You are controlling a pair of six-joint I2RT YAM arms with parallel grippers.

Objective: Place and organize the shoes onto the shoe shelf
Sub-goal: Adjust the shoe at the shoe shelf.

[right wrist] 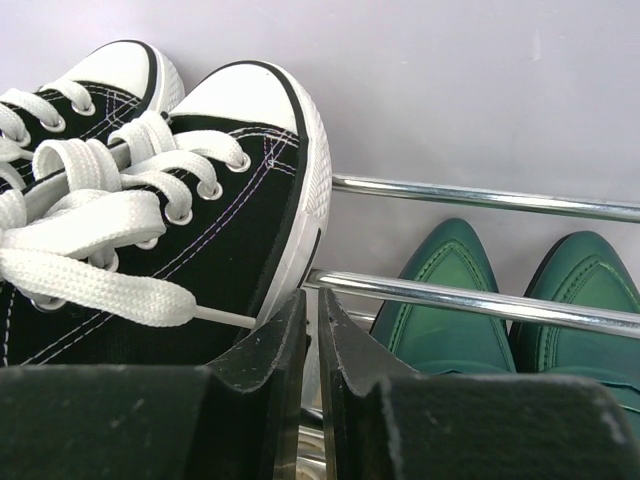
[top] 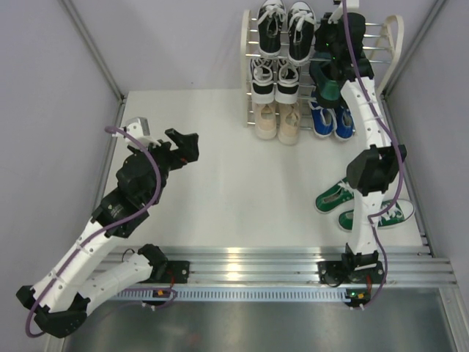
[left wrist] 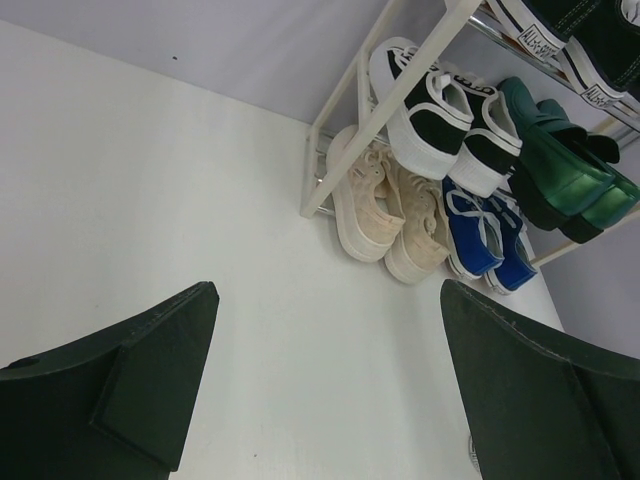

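My left gripper goes down and to the right in the top view onto the closer green sneaker's shelf-side collar next, as its pair is still unshelved.
The shoe shelf (top: 394, 44) stands at the back right of the table. Its top tier holds black-and-white sneakers (top: 286, 29), and a second such pair (top: 275, 76) sits below them next to dark green dress shoes (top: 324, 82). Beige lace-ups (top: 278, 121) and blue sneakers (top: 330, 121) are at the bottom. Green sneakers (top: 363, 207) lie on the table by the right arm. My right gripper (right wrist: 312, 300) is shut and holds nothing, beside a black sneaker (right wrist: 200, 240) at a chrome bar (right wrist: 480, 300), above the green dress shoes (right wrist: 445, 300). My left gripper (left wrist: 330, 300) hangs open over bare table.
The shelf's cream side frame (left wrist: 345, 130) stands ahead of the left gripper, with the beige lace-ups (left wrist: 385, 215) and blue sneakers (left wrist: 480, 240) behind it. Grey walls close in the table at the left, back and right. A metal rail (top: 242, 264) runs along the near edge.
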